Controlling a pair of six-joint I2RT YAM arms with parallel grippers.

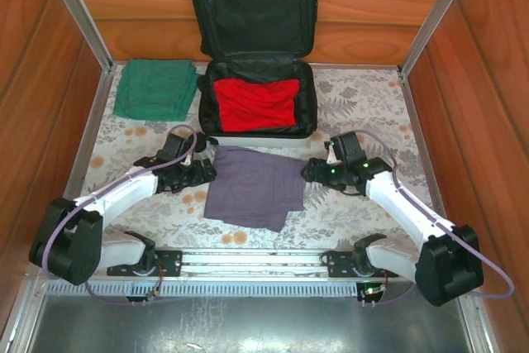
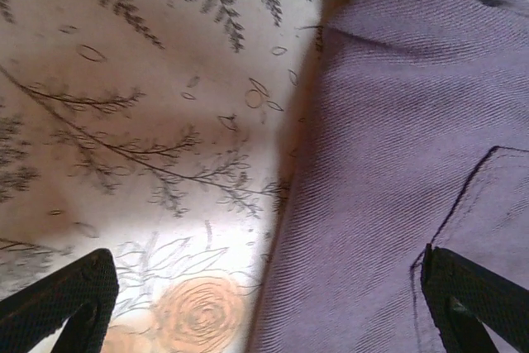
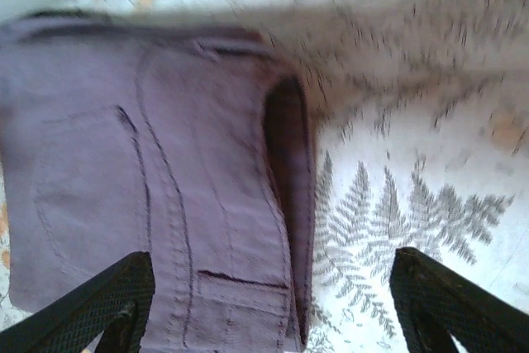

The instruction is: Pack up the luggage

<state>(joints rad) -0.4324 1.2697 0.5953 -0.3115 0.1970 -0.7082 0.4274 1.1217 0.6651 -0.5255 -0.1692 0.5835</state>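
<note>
I should lower my left gripper to the purple garment's straddled edge before closing.
The luggage (image 1: pixel 307 101), a small white suitcase with black lining, lies open at the back of the table with its lid propped against the wall; a red garment (image 1: pixel 256 103) lies inside it. A folded purple garment (image 1: pixel 252 188) lies flat in front of it. My left gripper (image 1: pixel 208 173) is open at the garment's left edge (image 2: pixel 388 163), its fingers (image 2: pixel 66 303) straddling that edge. My right gripper (image 1: pixel 307 171) is open at the garment's right edge (image 3: pixel 165 204), one finger over the cloth and the other finger (image 3: pixel 450 303) over the bare table.
A folded green cloth (image 1: pixel 155 88) lies at the back left beside the suitcase. The floral tablecloth (image 1: pixel 364 109) covers the table. Wooden walls and metal rails enclose the left, right and back. The arms' bases sit on a rail (image 1: pixel 248 262) at the near edge.
</note>
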